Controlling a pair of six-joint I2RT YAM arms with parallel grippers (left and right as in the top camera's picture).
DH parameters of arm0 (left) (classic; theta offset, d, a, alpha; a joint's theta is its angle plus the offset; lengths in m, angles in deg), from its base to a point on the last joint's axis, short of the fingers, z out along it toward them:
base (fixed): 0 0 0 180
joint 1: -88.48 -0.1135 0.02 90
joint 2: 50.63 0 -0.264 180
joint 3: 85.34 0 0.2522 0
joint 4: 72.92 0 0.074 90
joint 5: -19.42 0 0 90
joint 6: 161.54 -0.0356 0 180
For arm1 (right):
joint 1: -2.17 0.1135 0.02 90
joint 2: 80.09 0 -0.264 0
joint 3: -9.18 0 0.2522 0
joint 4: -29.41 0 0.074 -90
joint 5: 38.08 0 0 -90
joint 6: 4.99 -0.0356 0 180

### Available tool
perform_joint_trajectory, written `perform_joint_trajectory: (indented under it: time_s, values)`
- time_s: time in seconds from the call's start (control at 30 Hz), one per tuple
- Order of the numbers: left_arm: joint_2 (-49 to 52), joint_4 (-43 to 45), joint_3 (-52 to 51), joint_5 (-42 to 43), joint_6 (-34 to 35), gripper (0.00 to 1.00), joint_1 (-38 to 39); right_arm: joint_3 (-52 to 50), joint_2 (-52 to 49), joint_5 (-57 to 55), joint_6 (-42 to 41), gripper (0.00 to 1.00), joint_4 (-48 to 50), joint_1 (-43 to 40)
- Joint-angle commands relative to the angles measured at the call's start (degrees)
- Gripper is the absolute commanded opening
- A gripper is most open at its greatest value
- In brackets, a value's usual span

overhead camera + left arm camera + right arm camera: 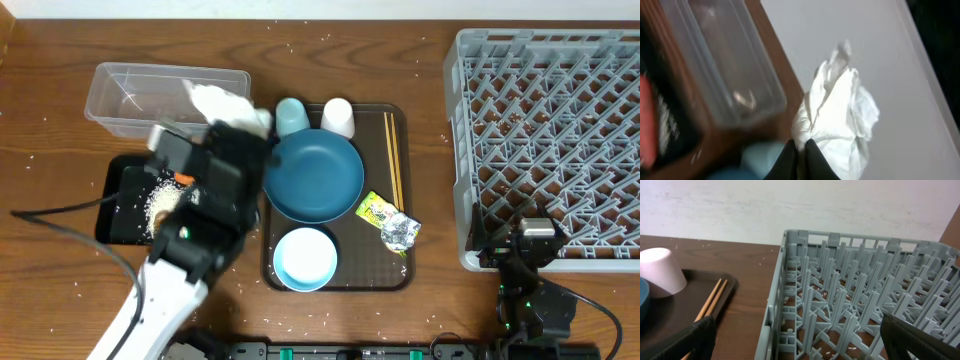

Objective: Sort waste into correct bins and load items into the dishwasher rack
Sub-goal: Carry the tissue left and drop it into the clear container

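Observation:
The left gripper needs to shift to the left in the overhead view next and come down over the clear tub point(162, 98) point(730, 57), because the napkin still sticks out past its end.
My left gripper point(801, 150) is shut on the crumpled white napkin point(837, 112) and holds it up beside the clear tub point(150, 95); the napkin shows in the overhead view point(225, 103) at the tub's right end. The black tray point(125, 205) holds rice grains point(160, 200) and the orange carrot point(184, 179). On the brown serving tray point(395, 275) sit the blue plate point(315, 175), white bowl point(305, 258), light blue cup point(290, 115), whitish cup point(338, 115), chopsticks point(393, 155) and the yellow-green wrapper point(378, 210). My right gripper point(795, 340) is open and empty at the grey dishwasher rack point(550, 140), near its front left corner.
A crumpled silvery bit point(402, 233) lies by the wrapper. Loose rice is scattered on the wooden table point(50, 150). A cable runs along the left. The right wrist view shows the rack wall point(777, 300), the whitish cup point(660, 272) and the chopsticks point(712, 297).

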Motion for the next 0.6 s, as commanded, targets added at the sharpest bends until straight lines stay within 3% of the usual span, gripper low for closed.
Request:
perform_joint_trajectory:
  time_s: [0.0,0.33,0.43,0.57]
  values:
    - [5.2,3.8,-0.2,-1.6,-0.8,0.06,-4.5,-0.1,0.1,-0.4,-0.1,0.99,-0.2,0.6]
    - [25.3,26.5,-0.2,-1.7,-8.4,0.07,-12.8,-0.1,0.1,-0.4,-0.1,0.99,-0.2,0.6]
    - [29.8,33.3,-0.2,-1.6,-18.5,0.06,-14.2,-0.1,0.1,-0.4,-0.1,0.99,-0.2,0.6]
    - [32.9,38.5,-0.2,-1.7,-30.6,0.22,-15.7,-0.1,0.1,-0.4,-0.1,0.99,-0.2,0.6]
